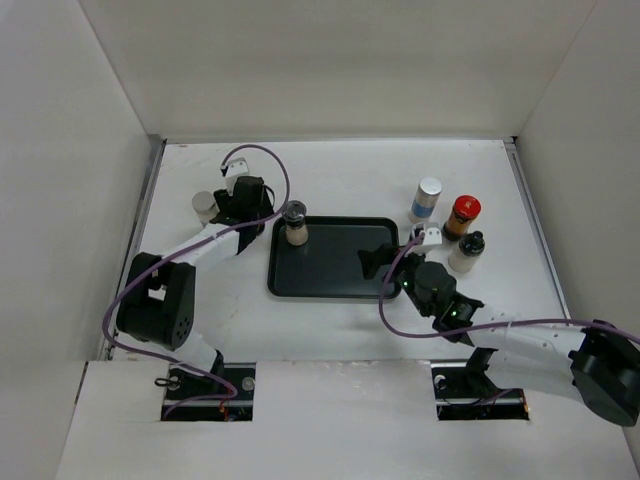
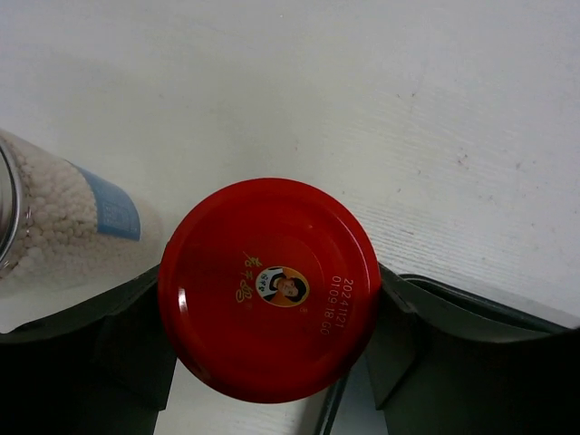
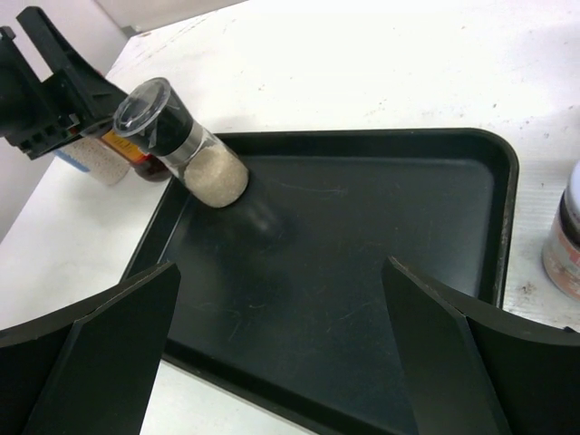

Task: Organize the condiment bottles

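Note:
The shaker fills the tray's far corner, so my left gripper needs to lift back over the tray's rim and lower the red-lidded jar onto the tray's bare near corner (image 1: 292, 274) for release.
A red-lidded jar (image 2: 269, 288) stands on the white table just left of the black tray (image 1: 330, 272). My left gripper (image 2: 269, 313) is shut on it, one finger on each side of the lid; the top view hides the jar under the left gripper (image 1: 245, 203). A white granule jar with a blue label (image 2: 63, 217) stands close on its left, also seen as the white jar (image 1: 205, 206). A black-capped shaker (image 1: 294, 224) stands in the tray's far left corner. My right gripper (image 3: 281, 308) hangs open over the tray (image 3: 362, 227), holding nothing.
Right of the tray stand a white silver-capped cylinder (image 1: 427, 198), a second red-lidded jar (image 1: 463, 215) and a small black-capped bottle (image 1: 468, 250). One jar (image 3: 566, 236) shows at the right wrist view's edge. White walls enclose the table on three sides.

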`<state>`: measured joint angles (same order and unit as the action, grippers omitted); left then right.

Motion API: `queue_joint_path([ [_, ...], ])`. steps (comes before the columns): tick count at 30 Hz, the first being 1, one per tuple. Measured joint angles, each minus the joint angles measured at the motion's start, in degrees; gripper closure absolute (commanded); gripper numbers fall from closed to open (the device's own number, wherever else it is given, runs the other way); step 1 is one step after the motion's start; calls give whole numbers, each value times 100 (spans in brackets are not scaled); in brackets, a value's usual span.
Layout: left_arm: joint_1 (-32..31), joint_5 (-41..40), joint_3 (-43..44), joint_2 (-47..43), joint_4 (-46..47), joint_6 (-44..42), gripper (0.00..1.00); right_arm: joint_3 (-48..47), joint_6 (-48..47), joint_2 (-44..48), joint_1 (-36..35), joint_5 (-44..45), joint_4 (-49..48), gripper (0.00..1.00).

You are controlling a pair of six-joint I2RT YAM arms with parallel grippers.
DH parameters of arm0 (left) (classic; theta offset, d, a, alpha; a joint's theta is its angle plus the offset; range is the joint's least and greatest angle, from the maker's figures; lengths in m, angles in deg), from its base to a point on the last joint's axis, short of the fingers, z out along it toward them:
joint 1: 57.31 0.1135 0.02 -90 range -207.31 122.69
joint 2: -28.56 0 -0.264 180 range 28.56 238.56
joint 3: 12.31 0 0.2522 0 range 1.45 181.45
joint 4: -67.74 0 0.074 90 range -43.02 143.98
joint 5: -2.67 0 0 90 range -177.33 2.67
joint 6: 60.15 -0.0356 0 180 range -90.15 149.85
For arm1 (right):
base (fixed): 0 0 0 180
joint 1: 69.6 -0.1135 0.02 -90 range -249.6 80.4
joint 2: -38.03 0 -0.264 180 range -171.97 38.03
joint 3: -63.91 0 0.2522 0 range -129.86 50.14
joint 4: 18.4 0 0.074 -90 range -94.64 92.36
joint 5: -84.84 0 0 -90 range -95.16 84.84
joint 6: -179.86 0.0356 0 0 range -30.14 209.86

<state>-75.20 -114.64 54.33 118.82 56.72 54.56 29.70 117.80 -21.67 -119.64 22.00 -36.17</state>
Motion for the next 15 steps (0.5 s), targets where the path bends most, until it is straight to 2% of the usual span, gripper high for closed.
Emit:
queue_joint_path([
  [4, -37, -7, -96, -122, 15, 13, 61, 0, 0, 0, 22, -2, -2, 0],
  [9, -280, -160, -575, -885, -177, 11, 62, 0, -2, 20, 22, -4, 0, 0],
  [15, -922, -415, -907, -2100, -490, -2, 62, 0, 15, 63, 22, -7, 0, 0],
])
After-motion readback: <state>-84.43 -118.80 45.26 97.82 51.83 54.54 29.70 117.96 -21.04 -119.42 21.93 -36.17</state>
